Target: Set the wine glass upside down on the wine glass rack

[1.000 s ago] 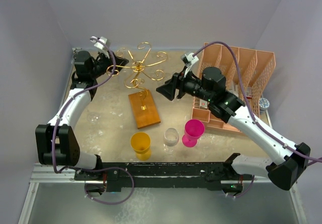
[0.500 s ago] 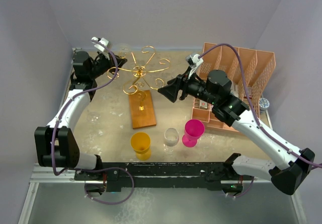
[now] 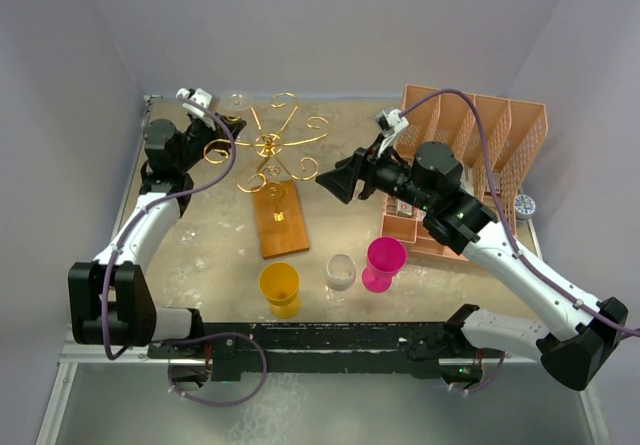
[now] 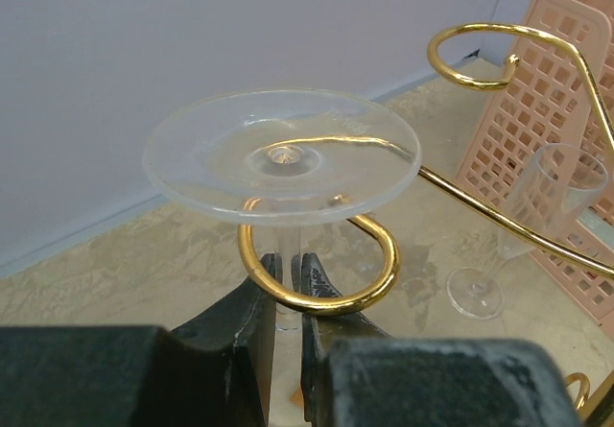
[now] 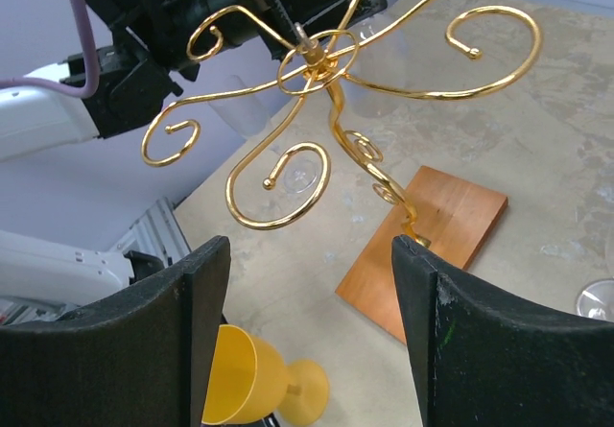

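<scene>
The left gripper moves to the left in the top view, away from the hub, next and then opens.
The wine glass hangs upside down, its round foot on top and its stem running down between my left gripper's fingers. My left gripper is shut on that stem. A gold curl of the wine glass rack loops round the stem just under the foot. Seen from above, the rack's gold arms spread over its wooden base, with the left gripper at their back-left edge. My right gripper stands open to the right of the rack, holding nothing. Its wrist view looks at the rack's hub.
A yellow goblet, a clear glass and a pink goblet stand near the front edge. A salmon slotted organizer fills the back right. A clear flute stands in front of it.
My left gripper has drawn back to the left with the glass, and the rack's gold arms have swung and shifted slightly. The right gripper's jaws have opened a little wider.
</scene>
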